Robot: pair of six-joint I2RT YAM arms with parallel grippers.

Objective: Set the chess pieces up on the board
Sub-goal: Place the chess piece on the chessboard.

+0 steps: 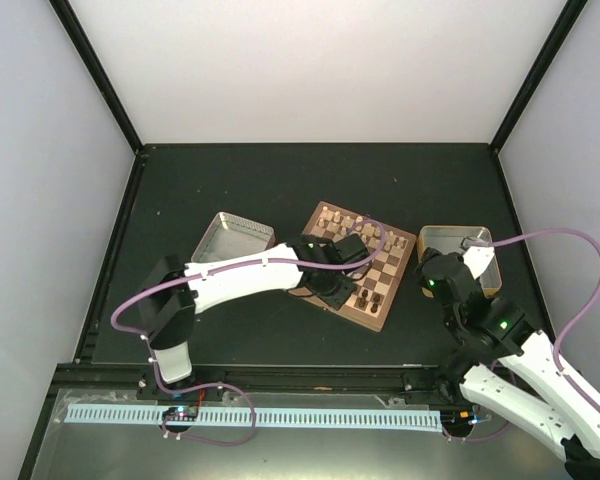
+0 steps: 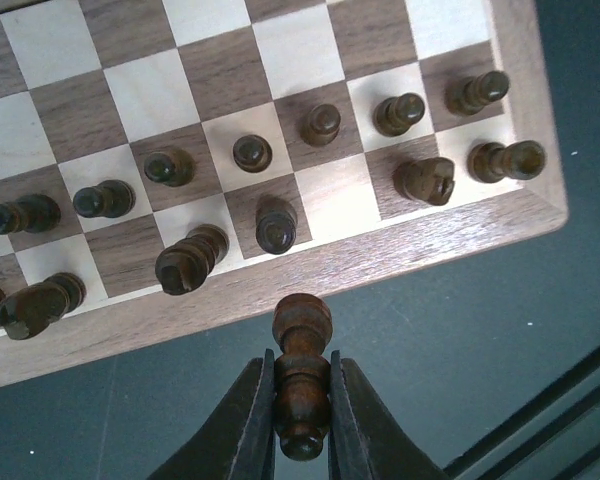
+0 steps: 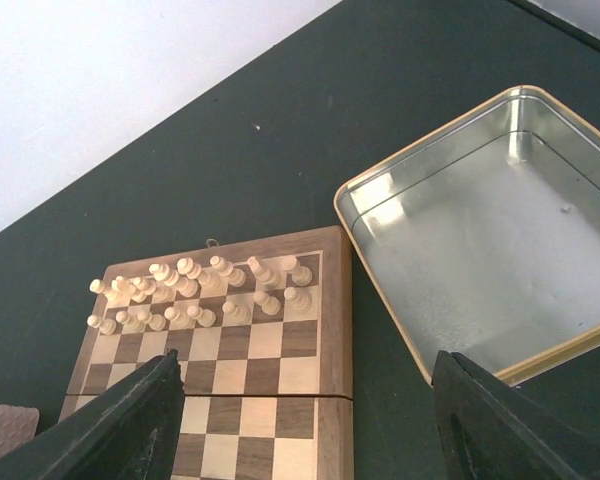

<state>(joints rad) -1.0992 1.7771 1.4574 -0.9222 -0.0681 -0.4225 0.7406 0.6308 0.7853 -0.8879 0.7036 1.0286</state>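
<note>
My left gripper goes left in the top view next, then down onto the empty dark square (image 2: 125,263), the gap in the board's nearest row.
My left gripper (image 2: 302,365) is shut on a dark brown chess piece (image 2: 302,325), which hangs just outside the near rim of the board (image 2: 430,235). Several dark chess pieces (image 2: 277,225) stand upright on the two nearest rows. From the top view, the left gripper (image 1: 335,287) is over the near edge of the board (image 1: 385,272). My right gripper (image 3: 305,425) is open and holds nothing. It hovers right of the board (image 3: 332,300), where cream-white chessmen (image 3: 210,290) fill the far rows.
A shallow metal tray (image 3: 480,250) lies to the right of the board, under the right gripper (image 1: 436,275). A second metal tray (image 1: 230,238) sits to the left of the board. Dark matting covers the table, and black frame rails run along its edges.
</note>
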